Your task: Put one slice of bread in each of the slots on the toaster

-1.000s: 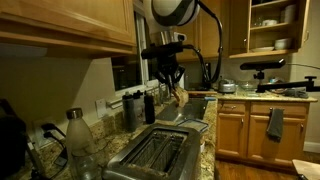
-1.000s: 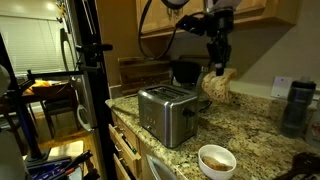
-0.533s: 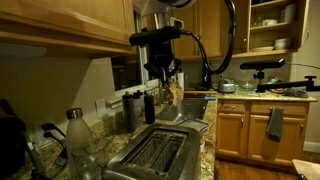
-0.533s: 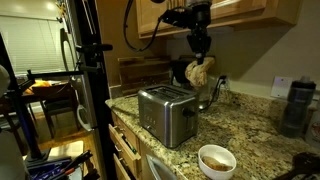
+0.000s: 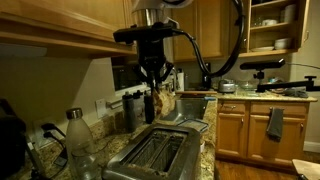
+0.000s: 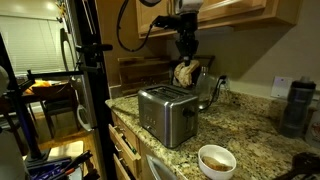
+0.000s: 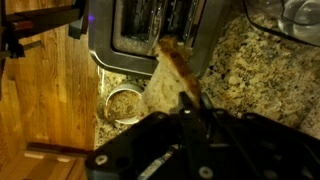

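Observation:
Next, my gripper carries the slice down to the slot nearer the clear bottle, since the slice still hangs short of that empty slot.
A steel two-slot toaster stands on the granite counter; both slots look empty in the wrist view. My gripper is shut on a slice of bread and holds it in the air above the toaster's far end. In the wrist view the slice hangs edge-on, pointing at the toaster.
A bowl with crumbs sits on the counter near the toaster. A clear bottle and dark canisters line the wall. A wooden cutting board leans behind. Cabinets hang overhead.
My gripper has carried the bread slice sideways along the counter, from beyond the toaster to above its far end, and a little higher.

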Robot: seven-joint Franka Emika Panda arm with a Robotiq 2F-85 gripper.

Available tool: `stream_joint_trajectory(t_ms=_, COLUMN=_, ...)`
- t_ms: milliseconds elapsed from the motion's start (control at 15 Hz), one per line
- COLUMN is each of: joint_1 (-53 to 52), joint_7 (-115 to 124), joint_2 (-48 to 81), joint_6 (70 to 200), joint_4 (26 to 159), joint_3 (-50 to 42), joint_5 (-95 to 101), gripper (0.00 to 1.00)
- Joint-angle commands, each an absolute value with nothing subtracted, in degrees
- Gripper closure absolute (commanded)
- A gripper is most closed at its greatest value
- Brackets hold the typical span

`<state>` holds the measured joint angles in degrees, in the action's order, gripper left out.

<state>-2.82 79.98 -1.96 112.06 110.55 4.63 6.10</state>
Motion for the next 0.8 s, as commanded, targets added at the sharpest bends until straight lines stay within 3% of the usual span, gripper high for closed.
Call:
stream_joint_trajectory(t_ms=0, joint_1=-3.71, joint_7=81.41, joint_2=-3.92, joint_6=116.31, joint_4=114.30, joint_3=5.24, joint_5=2.93, gripper=0.91)
stream_joint_trajectory(t_ms=733, joint_1=-5.09, joint_7=79.31, joint_2=-0.72, joint_6=122.89, joint_4=116.29, joint_3=6.72, joint_5=-2.89, gripper=0.91)
